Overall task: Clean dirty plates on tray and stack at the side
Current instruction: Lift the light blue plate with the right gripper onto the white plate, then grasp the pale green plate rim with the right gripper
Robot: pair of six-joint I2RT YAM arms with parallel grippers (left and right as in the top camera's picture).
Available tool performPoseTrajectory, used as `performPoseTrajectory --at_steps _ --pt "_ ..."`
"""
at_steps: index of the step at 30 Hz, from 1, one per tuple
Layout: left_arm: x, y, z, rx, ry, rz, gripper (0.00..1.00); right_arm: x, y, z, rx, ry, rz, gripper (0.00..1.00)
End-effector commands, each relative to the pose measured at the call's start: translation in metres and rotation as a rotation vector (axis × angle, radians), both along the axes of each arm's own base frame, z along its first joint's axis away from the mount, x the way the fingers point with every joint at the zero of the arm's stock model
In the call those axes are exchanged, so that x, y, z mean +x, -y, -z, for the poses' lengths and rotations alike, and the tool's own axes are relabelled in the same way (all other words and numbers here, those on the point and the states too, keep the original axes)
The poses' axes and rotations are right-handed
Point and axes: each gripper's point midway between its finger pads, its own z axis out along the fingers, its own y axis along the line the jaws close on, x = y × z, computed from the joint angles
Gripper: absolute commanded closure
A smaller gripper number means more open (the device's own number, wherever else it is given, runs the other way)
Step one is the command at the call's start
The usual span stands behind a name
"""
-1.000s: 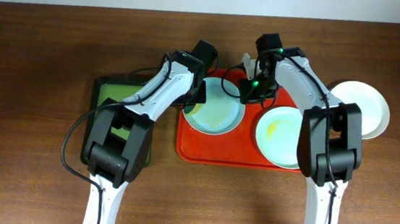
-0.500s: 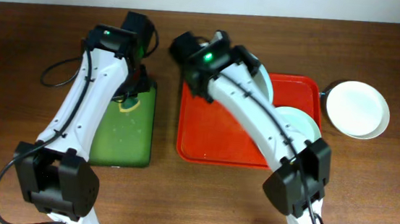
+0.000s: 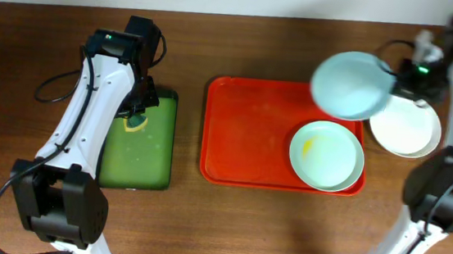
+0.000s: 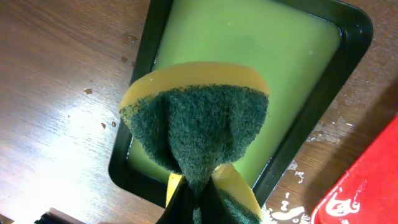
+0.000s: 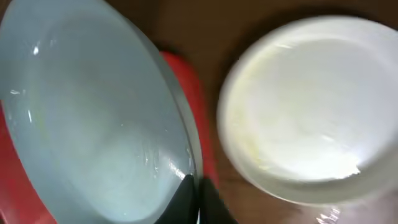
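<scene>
My right gripper goes down and to the right in the overhead view next and releases its plate onto the white plate (image 3: pixel 411 127) (image 5: pixel 314 106), which lies beside the tray.
The red tray (image 3: pixel 250 137) lies mid-table with one yellow-smeared plate (image 3: pixel 327 155) on its right part. My right gripper (image 3: pixel 395 80) is shut on the rim of a pale-mint plate (image 3: pixel 349 84) and holds it in the air over the tray's far right corner; in the right wrist view this plate (image 5: pixel 93 118) fills the left. A white plate (image 3: pixel 411 127) rests on the table right of the tray and also shows in the right wrist view (image 5: pixel 311 112). My left gripper (image 3: pixel 137 115) is shut on a yellow-green sponge (image 4: pixel 196 118) above the dark green tray (image 3: pixel 138 148).
The dark green tray (image 4: pixel 348 37) holds pale green liquid and sits left of the red tray. White suds spot the wood (image 4: pixel 292 208) between the two trays. A black cable loops from my left arm at the far left (image 3: pixel 49 91).
My right arm swung from the tray's left far side to the right, carrying the pale-mint plate toward the white plate. My left gripper moved from the red tray to over the green tray with the sponge.
</scene>
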Motion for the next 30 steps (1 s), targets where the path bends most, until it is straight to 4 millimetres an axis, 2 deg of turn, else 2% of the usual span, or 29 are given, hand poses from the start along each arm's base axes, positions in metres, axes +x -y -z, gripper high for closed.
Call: performPoseTrajectory --at_steps 1,2,4,6,9,10,11,12,13,14,15,16,18,19,20,22,25,27,30 --pt "0.0 -0.004 -0.003 0.014 0.008 0.005 1.0 -0.022 0.053 0.004 0.075 0.034 0.133 0.96" --pt "0.002 -0.003 -0.003 0.013 0.015 0.004 1.0 -0.033 0.079 0.016 0.087 0.022 0.231 0.96" --pt "0.003 -0.003 -0.003 0.012 0.022 0.005 1.0 -0.05 0.112 0.037 0.086 0.0 0.373 0.96" --pt "0.003 -0.003 -0.003 0.012 0.022 0.005 1.0 -0.067 0.134 0.053 0.026 -0.06 0.495 0.96" --pt "0.004 -0.003 -0.003 0.012 0.023 0.005 1.0 -0.071 0.139 0.07 0.004 -0.067 0.503 0.89" --pt "0.004 -0.003 -0.003 0.012 0.023 0.005 1.0 -0.071 0.139 0.072 0.004 -0.068 0.503 0.79" --pt "0.004 -0.003 -0.003 0.012 0.023 0.005 1.0 -0.071 0.138 0.073 0.007 -0.068 0.502 0.44" --pt "0.004 -0.003 -0.003 0.012 0.023 0.005 1.0 -0.069 0.134 0.073 0.021 -0.064 0.496 0.33" --pt "0.004 -0.003 -0.003 0.011 0.024 0.005 1.0 -0.059 0.115 0.069 0.112 -0.032 0.452 0.33" --pt "0.005 -0.003 -0.003 0.01 0.029 0.005 1.0 -0.04 0.081 0.059 0.224 0.037 0.321 0.33" --pt "0.005 -0.003 -0.003 0.01 0.03 0.005 1.0 -0.032 0.058 0.057 0.24 0.053 0.213 0.33" --pt "0.005 -0.003 -0.003 0.01 0.03 0.005 1.0 -0.025 0.015 0.06 0.199 0.035 0.003 0.33" --pt "0.005 -0.003 -0.003 0.01 0.03 0.005 1.0 -0.023 -0.024 0.072 0.081 -0.026 -0.198 0.32" --pt "0.005 -0.003 -0.003 0.01 0.03 0.005 1.0 -0.028 -0.036 0.085 -0.068 -0.108 -0.285 0.31" --pt "0.005 -0.003 -0.003 0.01 0.03 0.005 1.0 -0.031 -0.043 0.092 -0.156 -0.154 -0.329 0.3" --pt "0.006 -0.003 -0.003 0.01 0.033 0.005 1.0 -0.034 -0.061 0.102 -0.222 -0.191 -0.393 0.29" --pt "0.006 -0.003 -0.003 0.009 0.033 0.005 1.0 -0.049 -0.067 0.124 -0.222 -0.235 -0.413 0.29" --pt "0.007 -0.002 -0.003 0.009 0.036 0.005 1.0 -0.067 -0.072 0.141 -0.2 -0.282 -0.422 0.34" --pt "0.007 -0.002 -0.003 0.008 0.037 0.005 1.0 -0.072 -0.087 0.141 -0.114 -0.29 -0.381 0.43"
